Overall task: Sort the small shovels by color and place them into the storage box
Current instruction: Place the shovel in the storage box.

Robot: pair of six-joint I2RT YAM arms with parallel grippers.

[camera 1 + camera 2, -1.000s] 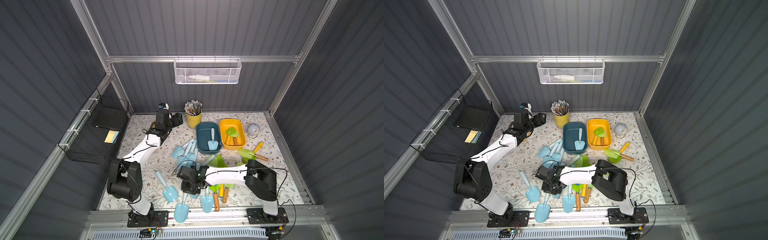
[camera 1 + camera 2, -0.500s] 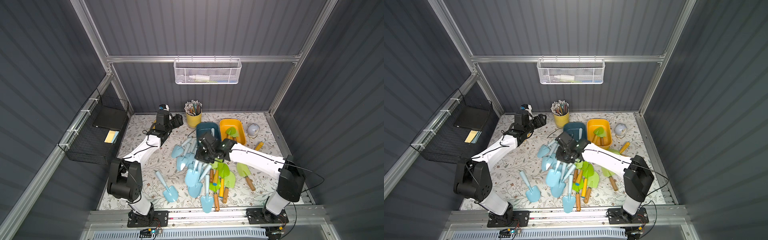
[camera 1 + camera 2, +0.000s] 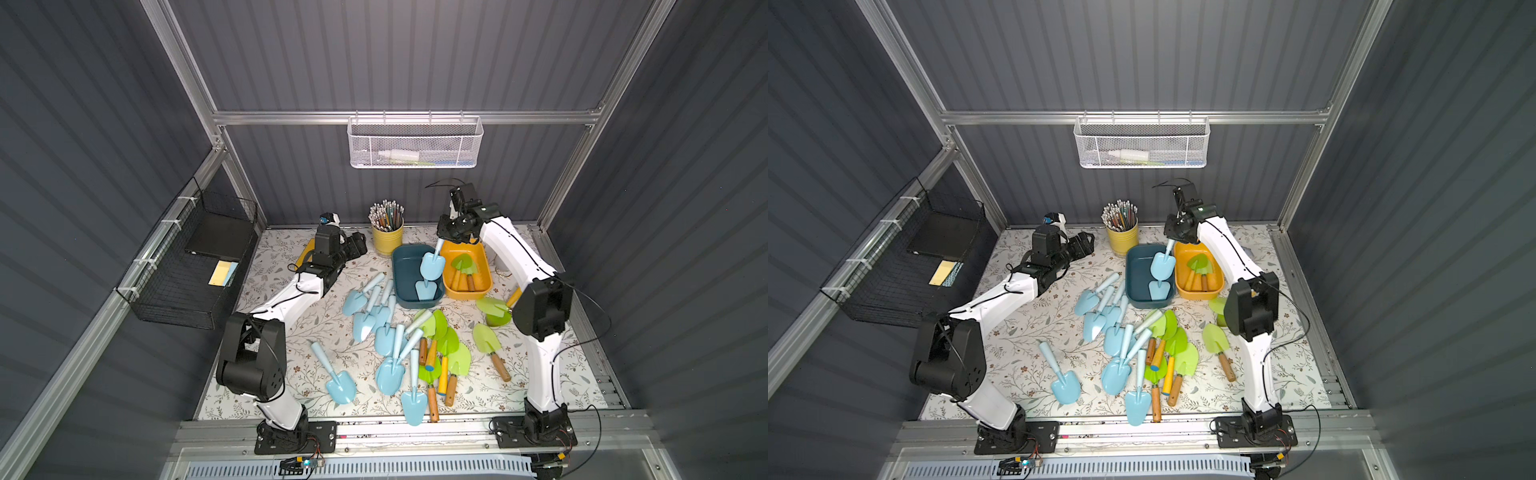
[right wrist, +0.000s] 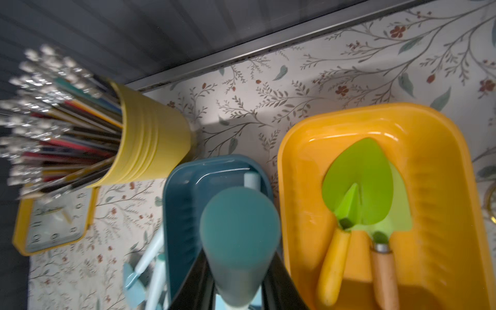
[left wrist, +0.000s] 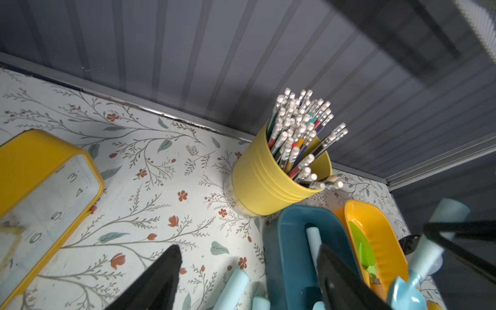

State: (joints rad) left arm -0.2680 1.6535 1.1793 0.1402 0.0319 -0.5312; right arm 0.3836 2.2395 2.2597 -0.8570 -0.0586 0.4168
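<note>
The robot's right gripper will move down toward the empty opposite side next and release there, because another blue shovel lies along the teal box's edge by the orange box.
My right gripper (image 3: 440, 240) (image 3: 1170, 243) (image 4: 239, 268) is shut on the handle of a pale blue shovel (image 3: 432, 266) (image 4: 239, 228). The shovel hangs blade-down over the dark teal storage box (image 3: 399, 274) (image 3: 1131, 274). Another blue shovel (image 3: 424, 289) lies inside that box. Two green shovels (image 3: 463, 264) (image 4: 359, 188) lie in the orange box (image 3: 487, 282) beside it. Several blue shovels (image 3: 365, 320) and green shovels (image 3: 444, 345) lie loose on the floral mat. My left gripper (image 3: 361, 245) (image 5: 248, 251) stands open and empty at the back left.
A yellow cup of pencils (image 3: 387, 239) (image 5: 268, 182) stands at the back wall between the two grippers. A yellow clock (image 5: 40, 188) lies by the left gripper. A black wire basket (image 3: 187, 270) hangs on the left wall and a white mesh basket (image 3: 415, 143) on the back wall.
My right arm has swung from the pile at the front up to the back, carrying a blue shovel over the teal box. The left arm has stayed put.
</note>
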